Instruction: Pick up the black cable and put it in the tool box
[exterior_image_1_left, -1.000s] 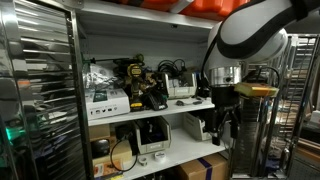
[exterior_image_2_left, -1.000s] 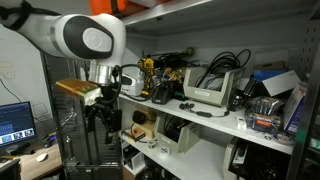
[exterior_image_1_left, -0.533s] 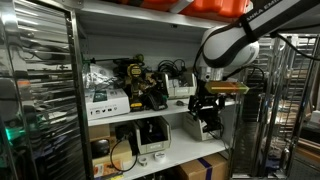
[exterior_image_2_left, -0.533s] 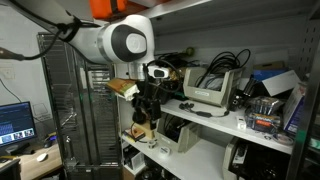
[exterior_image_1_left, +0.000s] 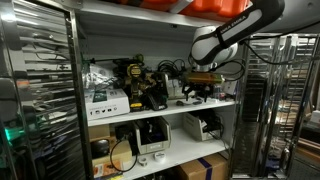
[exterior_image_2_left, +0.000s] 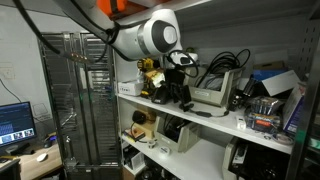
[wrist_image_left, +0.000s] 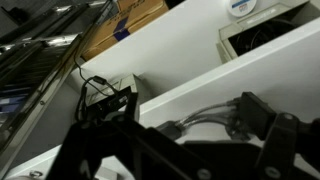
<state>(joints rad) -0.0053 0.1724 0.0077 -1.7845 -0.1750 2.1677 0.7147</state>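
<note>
The black block is below my gripper at the end of the grey leads, so my gripper will turn and move down toward the shelf with its fingers spread around the black block.
A black cable (exterior_image_2_left: 199, 110) lies on the white middle shelf (exterior_image_2_left: 225, 122), in front of a beige open box (exterior_image_2_left: 212, 90) that holds more black cables (exterior_image_2_left: 224, 64). In the wrist view the cable (wrist_image_left: 196, 122) shows as a grey lead with a dark plug lying on the shelf, between my dark fingers. My gripper (exterior_image_2_left: 173, 92) hangs over the shelf's front part just beside the beige box, and it also shows in an exterior view (exterior_image_1_left: 197, 92). Its fingers (wrist_image_left: 190, 140) are spread apart and hold nothing.
The shelf carries yellow and black power tools (exterior_image_1_left: 138, 84), white boxes (exterior_image_1_left: 106, 100) and a blue box (exterior_image_2_left: 268, 82). Devices (exterior_image_1_left: 152, 133) and cardboard boxes (exterior_image_1_left: 210, 166) fill the lower shelves. Wire racks (exterior_image_1_left: 38, 100) stand on both sides. The upper shelf (exterior_image_1_left: 140, 12) is close above.
The arm has swung up from beside the lower shelf and in towards the middle shelf. The gripper is now over the shelf surface near the cable.
</note>
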